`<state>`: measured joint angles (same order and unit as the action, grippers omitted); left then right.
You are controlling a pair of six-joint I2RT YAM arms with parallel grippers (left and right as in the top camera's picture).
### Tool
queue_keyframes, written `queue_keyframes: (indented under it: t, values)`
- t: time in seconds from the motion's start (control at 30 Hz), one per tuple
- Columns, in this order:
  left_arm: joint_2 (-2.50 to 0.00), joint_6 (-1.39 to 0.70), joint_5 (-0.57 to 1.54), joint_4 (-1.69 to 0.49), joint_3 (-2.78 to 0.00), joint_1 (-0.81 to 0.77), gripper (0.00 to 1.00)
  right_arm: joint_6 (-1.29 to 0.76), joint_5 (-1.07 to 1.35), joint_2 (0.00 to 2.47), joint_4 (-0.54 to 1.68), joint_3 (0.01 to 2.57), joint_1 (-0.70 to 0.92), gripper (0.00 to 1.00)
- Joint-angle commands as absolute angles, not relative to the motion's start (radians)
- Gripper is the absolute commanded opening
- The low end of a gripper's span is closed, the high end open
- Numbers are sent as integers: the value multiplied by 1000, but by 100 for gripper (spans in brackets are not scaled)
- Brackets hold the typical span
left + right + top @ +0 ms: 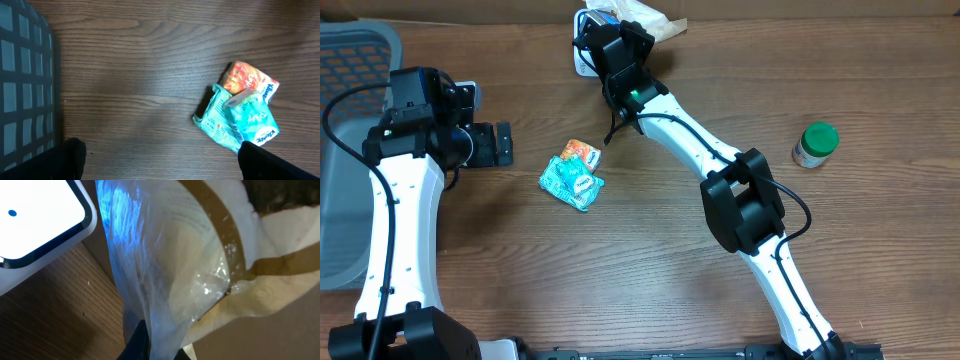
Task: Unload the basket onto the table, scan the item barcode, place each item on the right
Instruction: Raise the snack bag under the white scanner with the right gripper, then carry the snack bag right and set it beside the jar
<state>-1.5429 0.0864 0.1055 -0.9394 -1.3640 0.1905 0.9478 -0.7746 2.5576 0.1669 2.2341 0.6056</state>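
Observation:
The robot will next carry the item back, across and down with its right gripper, then let it go, since bare wood (773, 138) beside the green-lidded bottle lies to the gripper's right in the overhead view.
My right gripper (612, 38) is at the table's far edge, shut on the item, a crinkled snack bag of clear plastic and tan paper (175, 265) with brown print (663, 25). In the right wrist view the film is pinched between my dark fingers (137, 340), with the right gripper (161, 349) at the bottom edge. The bag hangs just beside the white scanner (40, 220), and a blue glow lies on its plastic. No barcode shows. My left gripper (503, 143) is open over bare wood at the left, its fingertips (70, 160) wide apart.
Teal and orange tissue packs (572, 175) lie mid-table, just right of the left gripper (160, 162) in its wrist view (242, 112). A grey mesh basket (350, 60) stands at the left edge. A green-lidded bottle (815, 143) stands at the right.

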Motion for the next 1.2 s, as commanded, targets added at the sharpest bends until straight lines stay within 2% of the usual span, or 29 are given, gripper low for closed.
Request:
queue_keyframes:
  t: [0.0, 0.13, 0.27, 0.43, 0.67, 0.83, 1.17]
  values:
    - [-1543, 112, 120, -938, -1371, 189, 99, 951, -806, 2546, 159, 2244, 618, 4]
    - [-1543, 112, 120, -938, -1372, 189, 100, 916, -819, 2516, 197, 2244, 628, 4]
    - [-1543, 112, 121, -938, -1371, 189, 99, 781, -807, 2440, 273, 2244, 631, 4]
    - [-1543, 112, 121, -938, -1371, 189, 99, 615, -707, 2296, 501, 2245, 631, 4]
    - [-1543, 112, 121, -938, -1371, 190, 99, 191, -509, 2075, 891, 2245, 602, 4]
    - [-1543, 112, 121, -938, -1371, 190, 100, -17, -381, 1961, 1175, 2245, 518, 4]
    - [-1543, 112, 120, -938, -1371, 189, 100, -288, -364, 1949, 1626, 2239, 235, 4]
